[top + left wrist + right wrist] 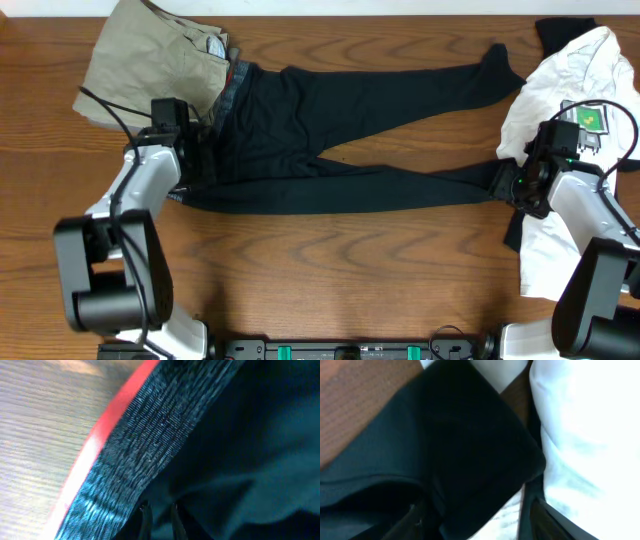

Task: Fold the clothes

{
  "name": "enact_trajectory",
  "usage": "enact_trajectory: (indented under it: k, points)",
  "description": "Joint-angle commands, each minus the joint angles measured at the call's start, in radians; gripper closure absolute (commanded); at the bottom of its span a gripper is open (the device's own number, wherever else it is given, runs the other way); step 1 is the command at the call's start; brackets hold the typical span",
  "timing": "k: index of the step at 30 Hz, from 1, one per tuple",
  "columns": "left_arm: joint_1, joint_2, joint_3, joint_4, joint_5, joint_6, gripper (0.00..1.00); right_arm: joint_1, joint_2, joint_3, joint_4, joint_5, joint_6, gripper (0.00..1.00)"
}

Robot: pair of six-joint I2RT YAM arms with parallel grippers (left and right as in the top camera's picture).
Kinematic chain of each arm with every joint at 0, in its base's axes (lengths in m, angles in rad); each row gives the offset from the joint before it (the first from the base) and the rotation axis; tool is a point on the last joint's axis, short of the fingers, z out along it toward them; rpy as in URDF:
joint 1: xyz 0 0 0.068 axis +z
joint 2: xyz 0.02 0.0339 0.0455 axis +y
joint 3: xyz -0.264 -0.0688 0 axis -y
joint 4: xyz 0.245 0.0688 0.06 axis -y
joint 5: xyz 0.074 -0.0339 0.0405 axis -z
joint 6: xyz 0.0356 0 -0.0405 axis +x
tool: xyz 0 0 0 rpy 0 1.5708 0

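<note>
My right gripper lowers a little further onto the black leg end next and then draws its wide-open fingers together on the cloth, since that end still lies loose just below them.
The clothes (330,120), long black trousers, lie spread across the table with the waist at the left and both legs running right. The grey waistband (150,435) with its red-orange edge (105,425) fills the left wrist view. My left gripper (195,150) sits at the waist, its jaws nearly together on a fold of black cloth (160,520). My right gripper (512,183) is at the end of the nearer leg. Its jaws stand partly open (475,520), and the black leg end (470,435) lies loose between them.
Khaki-beige trousers (150,50) lie bunched at the back left, touching the waistband. A white T-shirt (570,80) with a print lies at the right under and beside my right arm, bright in the wrist view (585,435). Bare wooden table (350,270) runs along the front.
</note>
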Motion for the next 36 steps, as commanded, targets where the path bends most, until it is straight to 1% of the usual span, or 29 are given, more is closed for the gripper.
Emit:
enact_trajectory:
  k: [1, 4, 5, 7, 8, 9, 13, 14, 18, 21, 24, 28, 29, 31, 34, 36]
  points:
    - [0.004, 0.034, -0.005, 0.006, -0.023, 0.026, 0.83, -0.006, 0.012, -0.003, 0.035, -0.002, 0.025, 0.40]
    - [0.004, 0.035, -0.005, 0.010, -0.022, 0.026, 0.83, -0.006, 0.012, -0.003, 0.069, -0.033, 0.030, 0.48]
    - [0.004, 0.035, -0.005, 0.009, -0.022, 0.026, 0.83, -0.006, 0.012, -0.003, 0.076, -0.045, 0.032, 0.51]
    - [0.003, 0.035, -0.005, 0.001, -0.022, 0.026, 0.83, -0.006, 0.012, -0.003, 0.081, -0.058, 0.037, 0.64]
    - [0.003, 0.035, -0.005, -0.008, -0.022, 0.026, 0.83, -0.005, 0.012, -0.003, 0.081, -0.058, 0.037, 0.68]
    - [0.003, 0.035, -0.005, -0.015, -0.022, 0.026, 0.83, -0.005, 0.012, -0.003, 0.081, -0.057, 0.036, 0.69]
    - [0.003, 0.035, -0.005, -0.049, -0.022, 0.026, 0.83, -0.004, 0.012, -0.003, 0.074, -0.062, 0.036, 0.69]
    - [0.003, 0.035, -0.005, -0.058, -0.022, 0.026, 0.77, -0.004, 0.012, -0.003, 0.072, -0.063, 0.036, 0.68]
    - [0.004, 0.035, -0.005, -0.102, -0.022, 0.028, 0.69, -0.004, 0.012, -0.003, 0.070, -0.073, 0.035, 0.63]
    - [0.006, 0.035, -0.003, -0.129, -0.022, 0.021, 0.68, -0.004, 0.012, -0.003, 0.069, -0.073, 0.033, 0.60]
    - [0.017, 0.035, -0.001, -0.143, -0.021, -0.064, 0.66, -0.004, 0.012, -0.003, 0.066, -0.075, 0.023, 0.59]
    - [0.042, 0.034, 0.000, -0.151, -0.021, -0.198, 0.53, -0.004, 0.012, -0.003, 0.066, -0.075, 0.020, 0.58]
    - [0.049, 0.034, 0.002, -0.154, -0.021, -0.224, 0.51, -0.004, 0.012, -0.003, 0.066, -0.076, 0.020, 0.58]
    - [0.068, 0.034, 0.010, -0.169, -0.021, -0.293, 0.50, -0.004, 0.012, -0.003, 0.066, -0.076, 0.020, 0.58]
    - [0.101, 0.034, 0.013, -0.176, -0.019, -0.438, 0.49, -0.004, 0.012, -0.003, 0.066, -0.076, 0.020, 0.57]
    - [0.120, 0.034, 0.013, -0.175, -0.008, -0.509, 0.49, -0.004, 0.012, -0.003, 0.066, -0.076, 0.020, 0.57]
